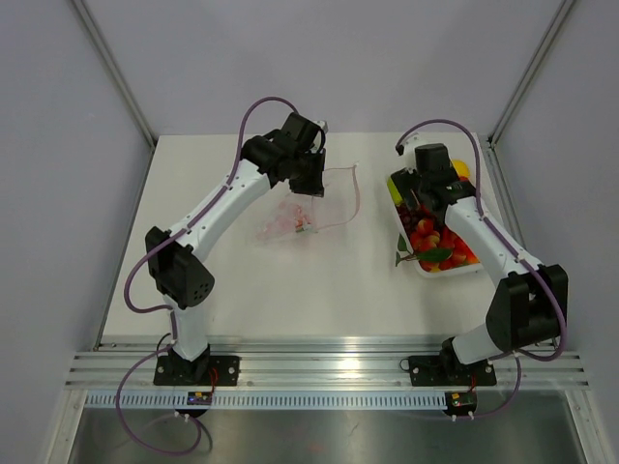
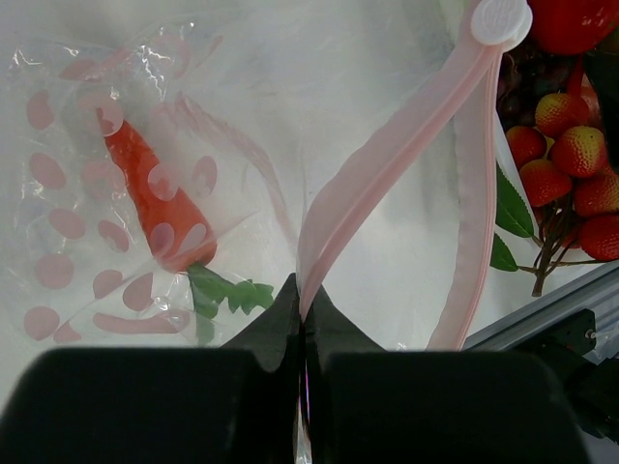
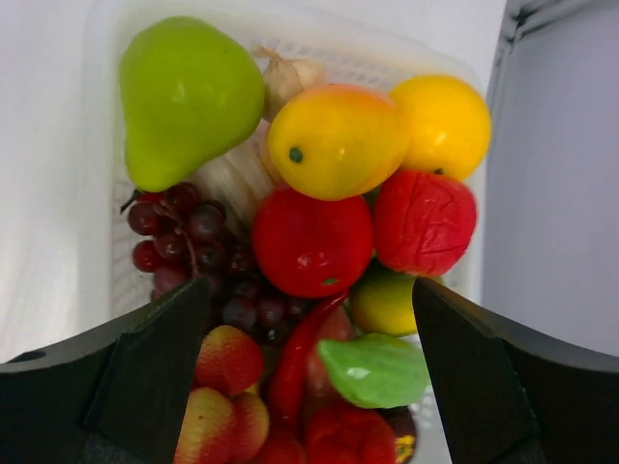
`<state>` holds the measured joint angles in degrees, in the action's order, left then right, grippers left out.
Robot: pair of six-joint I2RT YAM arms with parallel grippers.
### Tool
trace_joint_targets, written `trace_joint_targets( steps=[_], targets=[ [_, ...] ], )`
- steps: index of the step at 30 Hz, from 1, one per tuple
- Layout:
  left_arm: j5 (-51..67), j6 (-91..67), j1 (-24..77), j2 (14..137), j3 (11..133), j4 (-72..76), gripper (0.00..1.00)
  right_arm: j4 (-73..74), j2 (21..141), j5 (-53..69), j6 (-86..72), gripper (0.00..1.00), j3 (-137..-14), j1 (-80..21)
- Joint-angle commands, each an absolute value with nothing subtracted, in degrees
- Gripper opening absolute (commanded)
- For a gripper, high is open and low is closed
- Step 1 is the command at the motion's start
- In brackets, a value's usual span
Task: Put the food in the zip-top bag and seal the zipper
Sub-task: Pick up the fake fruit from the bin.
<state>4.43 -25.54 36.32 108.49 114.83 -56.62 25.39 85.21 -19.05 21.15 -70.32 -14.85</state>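
Next, my right gripper will move outward and turn, then go down around the yellow-orange mango's sides to close.
The clear zip-top bag (image 1: 300,215) lies mid-table with its pink zipper (image 2: 387,155) mouth held open. My left gripper (image 2: 305,295) is shut on the zipper strip at the bag's mouth (image 1: 308,179). A toy carrot (image 2: 150,198) with green leaves lies inside the bag. The food (image 3: 309,242) fills the white tray (image 1: 404,224) at right: green pear (image 3: 184,92), grapes (image 3: 189,242), red tomato, yellow mango, lychees (image 2: 571,164). My right gripper (image 3: 309,329) is open, hovering just above the food (image 1: 430,188).
The tray's rim (image 3: 102,174) lies close to the table's right edge, beside the grey side wall (image 3: 561,193). An aluminium rail (image 1: 329,372) runs along the near edge. A green leaf (image 1: 402,253) hangs over the tray's left side.
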Motion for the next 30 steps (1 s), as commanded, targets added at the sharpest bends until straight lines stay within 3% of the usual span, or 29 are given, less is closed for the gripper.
trace_joint_targets(
  steps=[1,9,30],
  targets=[
    [5.53,-25.22,36.04,105.73,114.96,-53.96,0.0,16.76,84.79,-20.22,36.64,0.93,-73.29,-15.03],
    [5.89,-24.7,36.04,104.77,114.7,-54.23,0.0,19.5,91.14,-15.92,45.26,0.93,-78.82,-13.36],
    [6.24,-23.82,34.89,104.86,114.52,-54.58,0.0,19.25,100.28,-10.11,45.53,0.94,-79.72,-10.02]
  ],
)
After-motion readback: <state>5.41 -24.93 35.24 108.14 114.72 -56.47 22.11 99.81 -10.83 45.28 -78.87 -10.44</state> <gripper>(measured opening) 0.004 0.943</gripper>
